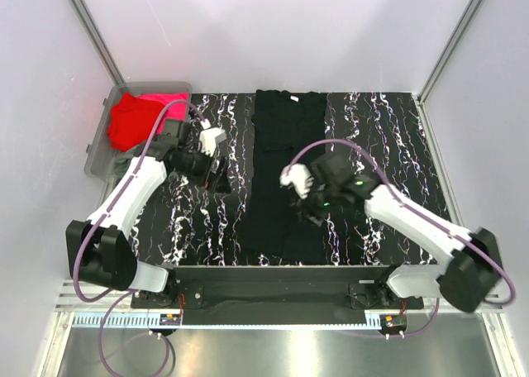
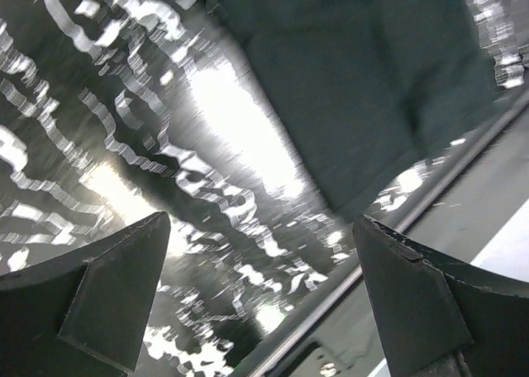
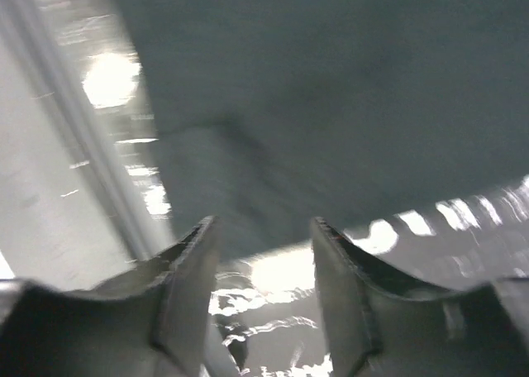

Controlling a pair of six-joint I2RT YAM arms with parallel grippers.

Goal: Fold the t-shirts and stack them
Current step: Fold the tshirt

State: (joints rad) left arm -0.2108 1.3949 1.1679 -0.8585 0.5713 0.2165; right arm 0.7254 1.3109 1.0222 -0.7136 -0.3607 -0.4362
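I should move my left gripper back and down, to the right in the top view, to the middle of the folded t-shirt's near end, because the edge of a cloth layer stops there.
A black t-shirt (image 1: 281,170) lies folded into a long narrow strip down the middle of the marbled table (image 1: 380,137). My left gripper (image 1: 220,181) hovers just left of the strip. In the left wrist view this gripper (image 2: 260,269) is wide open and empty, with the black cloth (image 2: 372,88) beyond its fingers. My right gripper (image 1: 309,210) sits over the strip's right edge near the front. Its wrist view shows the gripper (image 3: 264,253) open with nothing between the fingers, the shirt's edge (image 3: 331,104) just ahead. Red (image 1: 132,121) and magenta-pink (image 1: 169,102) t-shirts lie in a bin.
The grey plastic bin (image 1: 101,141) stands at the table's back left corner, with some grey cloth (image 1: 124,158) at its near end. A metal rail (image 2: 463,158) runs along the table's front edge. White walls with metal posts (image 1: 450,38) close in the back and sides.
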